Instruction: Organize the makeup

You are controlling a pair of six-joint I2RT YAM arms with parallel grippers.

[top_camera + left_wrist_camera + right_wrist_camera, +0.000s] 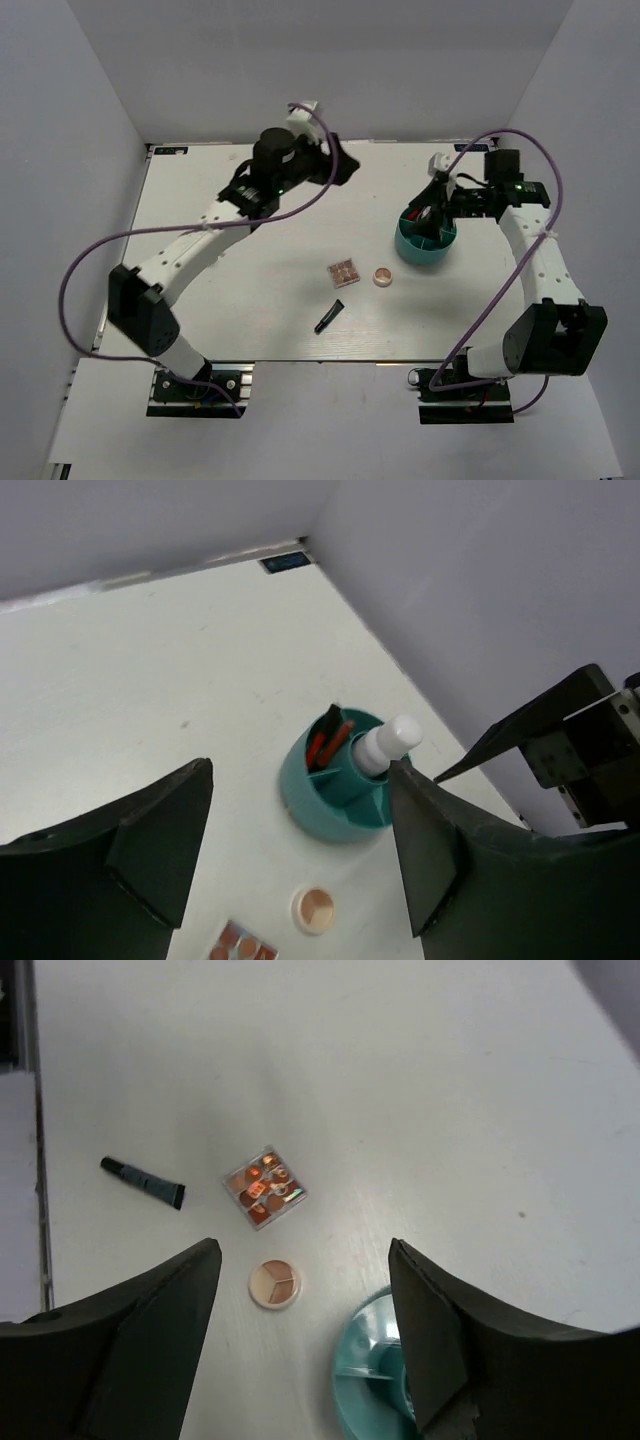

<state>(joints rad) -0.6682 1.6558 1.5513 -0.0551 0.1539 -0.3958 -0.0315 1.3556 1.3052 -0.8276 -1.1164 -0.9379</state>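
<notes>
My right gripper moves back past the compact and down onto the black tube's end nearest the palette (343,272) next, since this tube is outside the cup (427,245).
A teal cup (427,245) stands right of centre. In the left wrist view the cup (335,790) holds a white bottle (388,745) and a thin red-black pencil (330,742), both upright. My right gripper (432,205) hangs open just above the cup, nothing between its fingers (305,1245). On the table left of the cup lie a round beige compact (383,276), a square pinkish-brown palette (343,272) and a short black tube (328,316). My left gripper (335,165) is open and empty at the back centre, far from them (300,765).
White walls close in the back and both sides of the table (250,310). The right arm's black finger (540,725) shows beside the cup in the left wrist view. Purple cables loop over both arms.
</notes>
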